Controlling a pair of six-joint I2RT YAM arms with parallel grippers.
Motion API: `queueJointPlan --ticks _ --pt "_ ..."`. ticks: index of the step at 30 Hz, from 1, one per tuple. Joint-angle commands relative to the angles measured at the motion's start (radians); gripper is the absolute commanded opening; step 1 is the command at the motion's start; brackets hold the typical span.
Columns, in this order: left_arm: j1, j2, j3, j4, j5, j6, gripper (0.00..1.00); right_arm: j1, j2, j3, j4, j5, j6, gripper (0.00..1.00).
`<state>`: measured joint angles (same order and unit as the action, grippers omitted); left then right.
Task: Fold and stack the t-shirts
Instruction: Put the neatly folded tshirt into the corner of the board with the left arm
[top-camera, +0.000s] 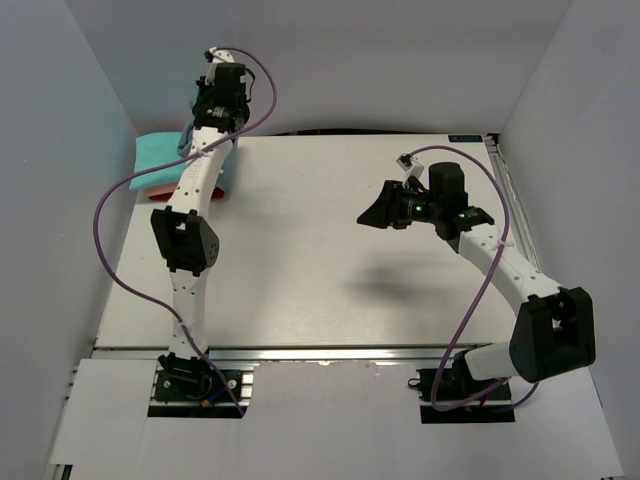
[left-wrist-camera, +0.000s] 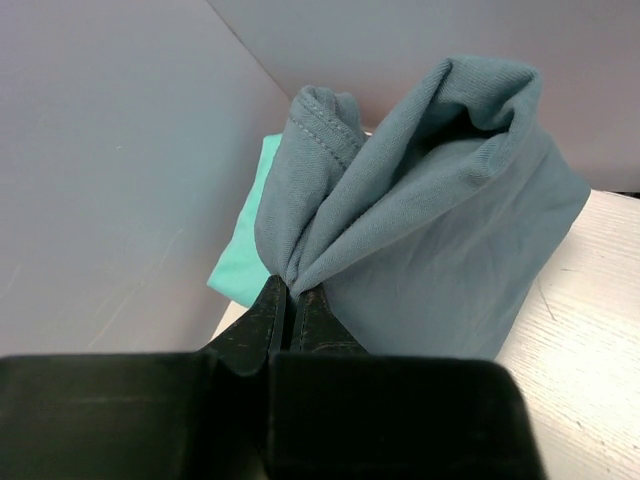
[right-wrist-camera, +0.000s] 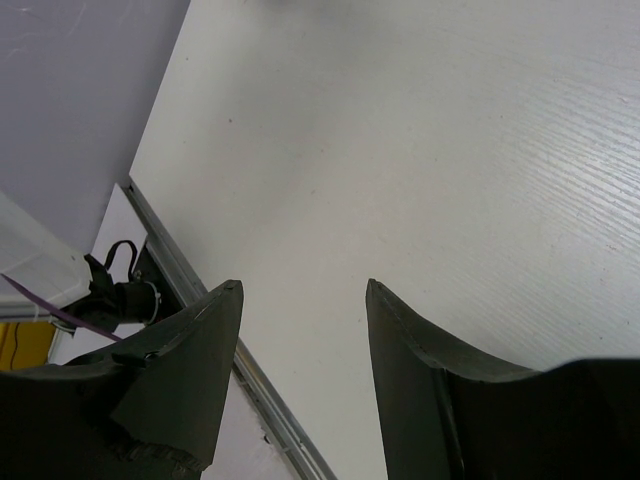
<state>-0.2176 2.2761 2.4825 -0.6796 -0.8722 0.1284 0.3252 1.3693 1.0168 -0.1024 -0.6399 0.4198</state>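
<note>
The left gripper shifts left in the top view next, then down over the folded teal t-shirt (top-camera: 158, 155) (left-wrist-camera: 244, 252) to release the slate-blue t-shirt, since teal shows uncovered there.
My left gripper (left-wrist-camera: 291, 290) is shut on a bunched fold of the slate-blue t-shirt (left-wrist-camera: 440, 220), which hangs from its tips. In the top view this gripper (top-camera: 203, 128) is at the far left back corner, over the stack, and only a bit of the blue cloth (top-camera: 188, 138) shows beside the arm. The folded teal t-shirt (top-camera: 158, 155) lies on top of the stack and also shows in the left wrist view (left-wrist-camera: 240, 250) under the blue one. A red edge (top-camera: 165, 188) shows beneath the teal. My right gripper (top-camera: 385, 212) is open and empty above the table's middle right (right-wrist-camera: 303, 285).
The white table (top-camera: 320, 270) is enclosed by grey walls at the left (top-camera: 60, 200), back and right. A metal rail (top-camera: 320, 352) runs along the near edge. Purple cables (top-camera: 110, 220) loop beside both arms.
</note>
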Motion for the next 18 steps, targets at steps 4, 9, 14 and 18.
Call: queueJointPlan --ticks 4,9,14,18 --pt "0.050 -0.110 0.047 0.052 -0.010 0.014 0.00 0.006 -0.022 -0.001 0.029 -0.018 0.008 0.59" --pt "0.093 -0.113 0.049 0.052 0.024 0.001 0.00 0.009 -0.013 0.000 0.015 -0.014 0.007 0.59" --pt "0.155 -0.116 0.050 0.058 0.091 -0.018 0.00 0.017 0.007 0.009 0.000 -0.004 0.001 0.59" --pt "0.198 -0.122 0.043 0.058 0.198 -0.056 0.00 0.026 0.027 0.026 -0.017 0.011 -0.003 0.59"
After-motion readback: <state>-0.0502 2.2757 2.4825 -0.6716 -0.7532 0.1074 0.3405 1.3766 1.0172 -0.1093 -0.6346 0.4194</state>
